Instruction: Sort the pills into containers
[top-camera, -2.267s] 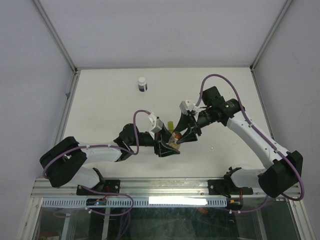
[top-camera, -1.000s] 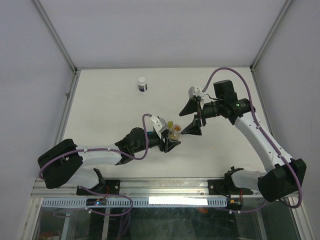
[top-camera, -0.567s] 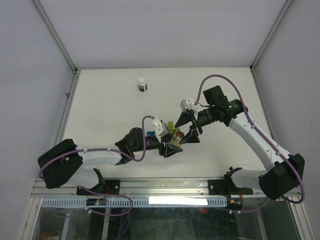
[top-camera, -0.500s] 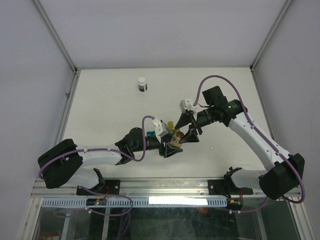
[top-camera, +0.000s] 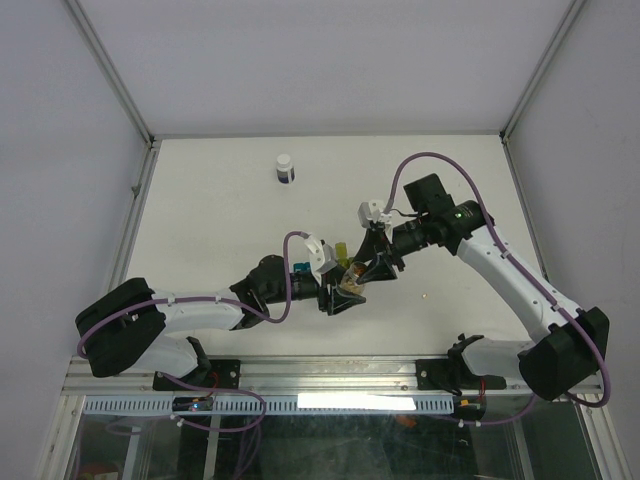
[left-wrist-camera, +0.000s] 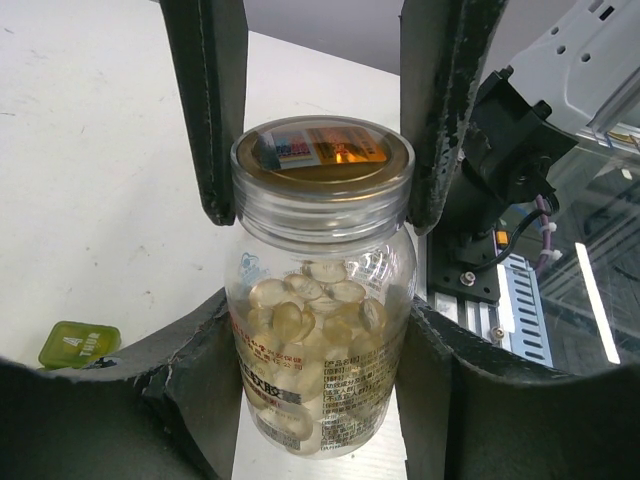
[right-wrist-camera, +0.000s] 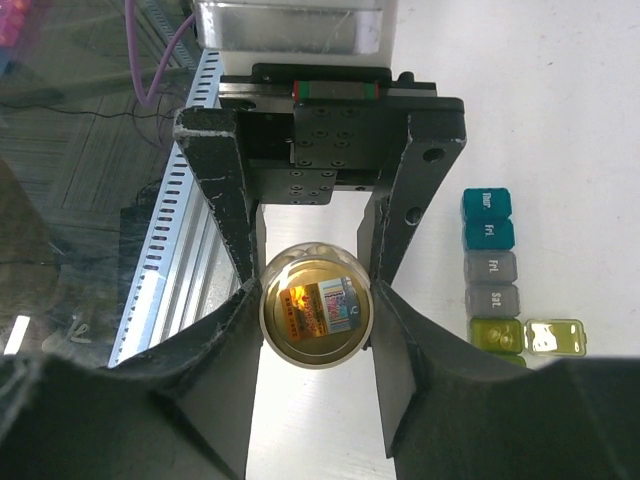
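Note:
The right gripper swings the bottle to the empty tabletop below it, to its right in the top view, clear of the containers, next. It then lowers and releases the bottle.
My left gripper (left-wrist-camera: 320, 350) is shut on a clear bottle (left-wrist-camera: 320, 330) full of pale yellow pills (left-wrist-camera: 300, 310) and holds it above the table. The bottle has a gold cap (right-wrist-camera: 316, 310) with a shiny sticker. My right gripper (right-wrist-camera: 316, 300) is shut on that cap, one finger (left-wrist-camera: 205, 110) on each side. In the top view the two grippers meet at the bottle (top-camera: 350, 276). The strip of containers (right-wrist-camera: 491, 268) lies behind and to the left of the bottle: blue, teal, two grey, yellow-green. The yellow-green compartment (right-wrist-camera: 495, 332) is open with its lid (right-wrist-camera: 553, 336) flipped out.
A white-capped dark bottle (top-camera: 285, 168) stands at the back of the white table (top-camera: 200, 220). A tiny pale speck (top-camera: 427, 295) lies on the table right of the grippers. The metal rail (top-camera: 330, 375) and arm bases run along the near edge.
My right gripper swung away from the bottle, then came back and closed on the cap. My left gripper has kept its hold on the bottle, shifting only slightly.

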